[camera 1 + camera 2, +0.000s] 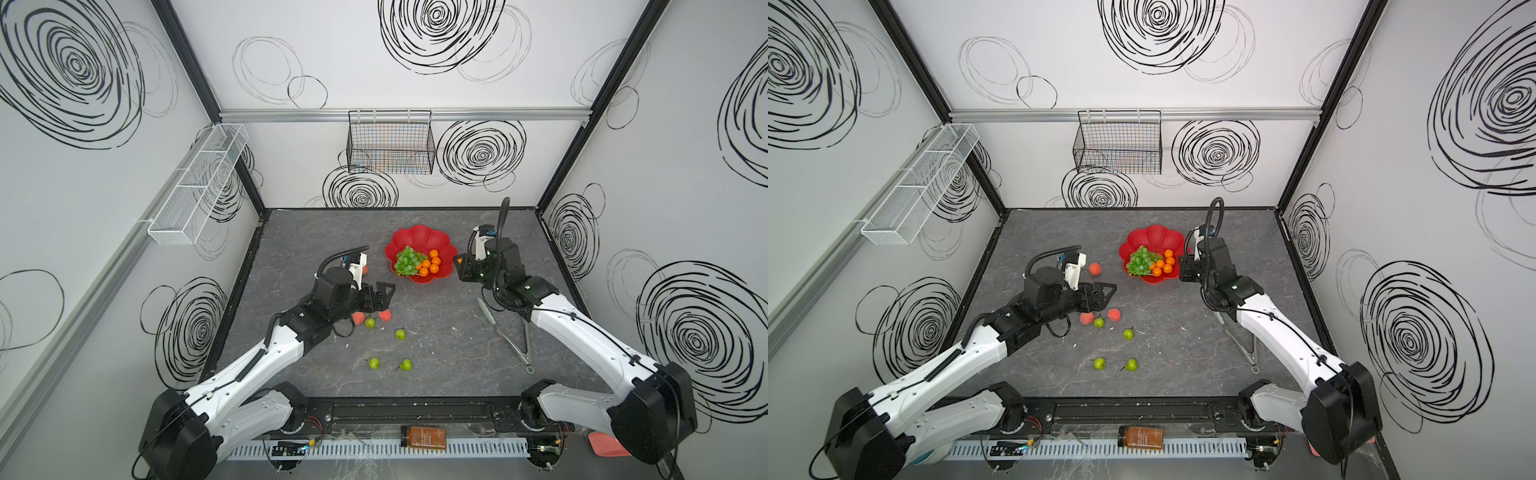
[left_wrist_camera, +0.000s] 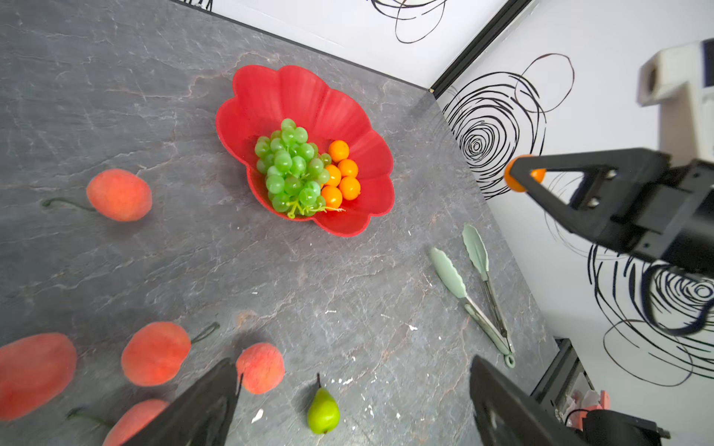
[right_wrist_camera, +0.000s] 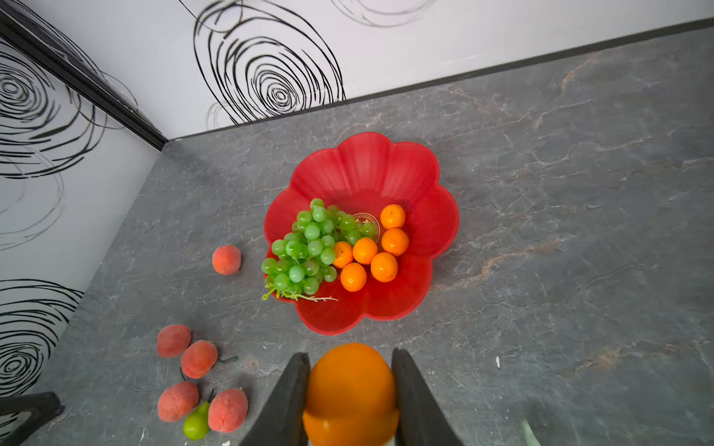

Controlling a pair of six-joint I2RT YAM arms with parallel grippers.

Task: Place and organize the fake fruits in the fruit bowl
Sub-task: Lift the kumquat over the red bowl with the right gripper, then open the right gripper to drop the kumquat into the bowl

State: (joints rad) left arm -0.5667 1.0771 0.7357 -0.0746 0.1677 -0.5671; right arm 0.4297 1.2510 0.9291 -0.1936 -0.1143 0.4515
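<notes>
The bare red patch beside the bowl's oranges is below and outward, so the robot's right gripper will next go down and outward and let go of the orange where there is room.
The red flower-shaped fruit bowl [image 1: 419, 237] [image 3: 367, 170] holds a bunch of green grapes [image 1: 409, 262] [image 3: 305, 251] and several oranges [image 1: 432, 264] [image 3: 382, 247]. My right gripper [image 1: 459, 268] [image 3: 350, 353] is shut on another orange [image 3: 349, 386], held just outside the bowl's right rim. To the bowl's left my left gripper [image 1: 382, 294] [image 2: 353, 365] hangs open and empty above the table. Under and around it lie several peaches [image 1: 1113, 314] [image 2: 155, 353]. Several small green fruits with stems [image 1: 400, 334] [image 2: 323, 411] lie nearer the front.
Pale-green tongs [image 1: 505, 332] [image 2: 463, 293] lie on the table under the right arm. A black wire basket [image 1: 390, 145] hangs on the back wall and a white mesh rack [image 1: 199, 183] on the left wall. An amber bottle [image 1: 423, 437] lies by the front rail.
</notes>
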